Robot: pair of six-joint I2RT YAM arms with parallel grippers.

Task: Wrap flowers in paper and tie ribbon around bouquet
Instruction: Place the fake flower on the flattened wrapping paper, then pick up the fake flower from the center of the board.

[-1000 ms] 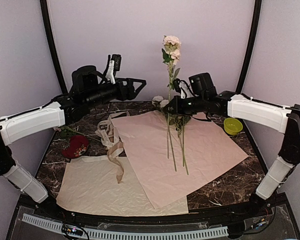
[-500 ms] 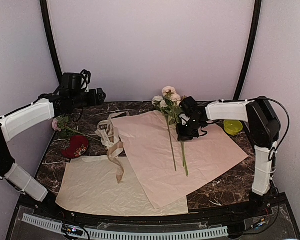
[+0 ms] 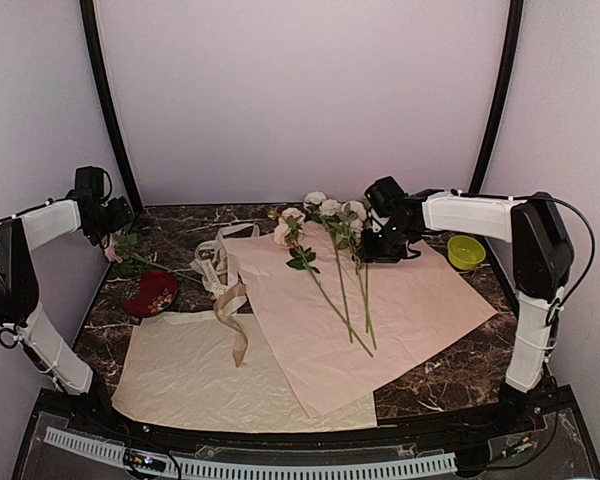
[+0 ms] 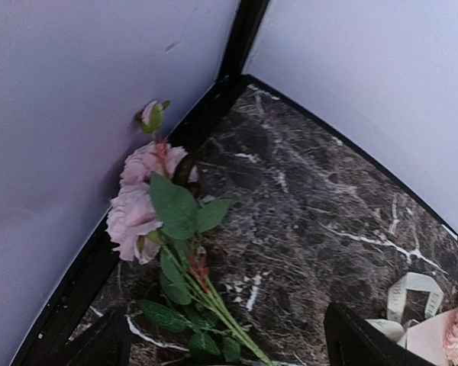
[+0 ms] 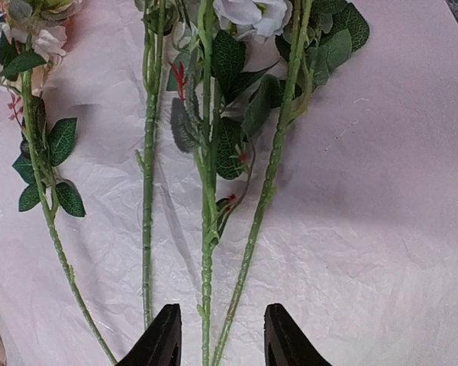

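Note:
My left gripper will move down next with its fingers open onto the leafy upper stems of the pink roses, because these stems lie on the tabletop below it.
Several flowers (image 3: pixel 325 240) lie on the pink paper (image 3: pixel 400 300), heads toward the back wall and stems toward me. My right gripper (image 3: pixel 380 243) hovers over their upper stems; in the right wrist view the gripper (image 5: pixel 223 343) is open, with two green stems (image 5: pixel 206 191) lying loose on the paper (image 5: pixel 382 229) between its fingertips. Two pink roses (image 4: pixel 141 206) rest in the far left corner (image 3: pixel 115 247). My left gripper (image 3: pixel 118 213) hangs open above their stems (image 4: pixel 229 347). The tan ribbon (image 3: pixel 235 315) lies left of the paper.
A cream-beige sheet (image 3: pixel 200 375) lies at the front left, partly under the pink paper. A paler ribbon tangle (image 3: pixel 215 258) sits behind the tan one. A red object (image 3: pixel 152 293) lies at the left, and a yellow-green bowl (image 3: pixel 466 252) at the back right.
The right arm lowered the upright flower onto the paper and its jaws opened off the stem. The left arm swung from mid-table to the far left corner over the pink roses.

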